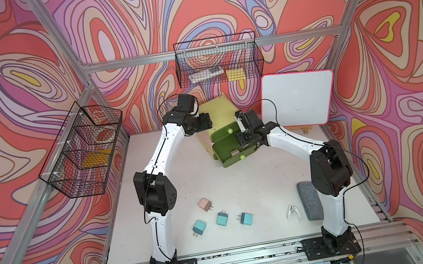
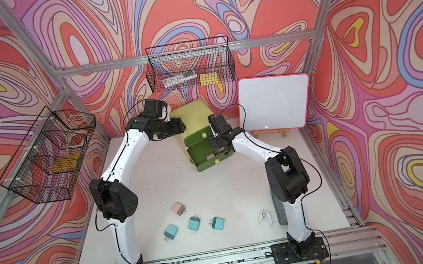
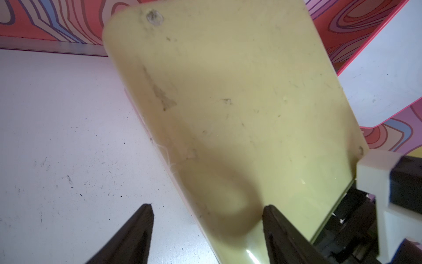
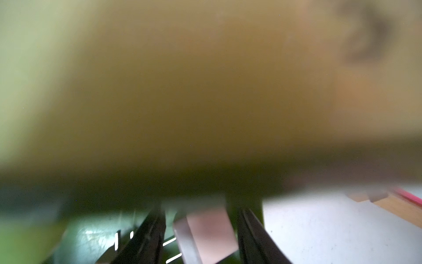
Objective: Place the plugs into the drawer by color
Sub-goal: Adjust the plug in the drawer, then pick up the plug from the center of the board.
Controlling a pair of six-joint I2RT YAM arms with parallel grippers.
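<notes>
My right gripper rises from the drawer, draws back and lowers around the only pink plug still on the tabletop next, since it lies back from the gripper.
The drawer chest (image 1: 214, 109) stands yellow-green at the back, with one dark green drawer, the lower (image 1: 233, 158), pulled out. My right gripper (image 4: 202, 212) hangs open over the lower one (image 4: 91, 235). A pink plug (image 4: 207, 235) lies between its fingers, with a gap on one side. In a top view a pink plug (image 1: 234, 152) shows inside that drawer. My left gripper (image 3: 208, 205) is open and straddles the chest's edge (image 3: 228, 91). On the table near the front lie one pink plug (image 1: 204, 204) and three teal plugs (image 1: 199, 226), (image 1: 222, 219), (image 1: 245, 219).
A white clip (image 1: 291, 210) and a grey pad (image 1: 309, 200) lie front right by the right arm's base. A pink-rimmed whiteboard (image 1: 297, 101) leans on a wooden stand behind the right arm. Black wire baskets hang on the back wall (image 1: 217, 60) and left wall (image 1: 84, 150).
</notes>
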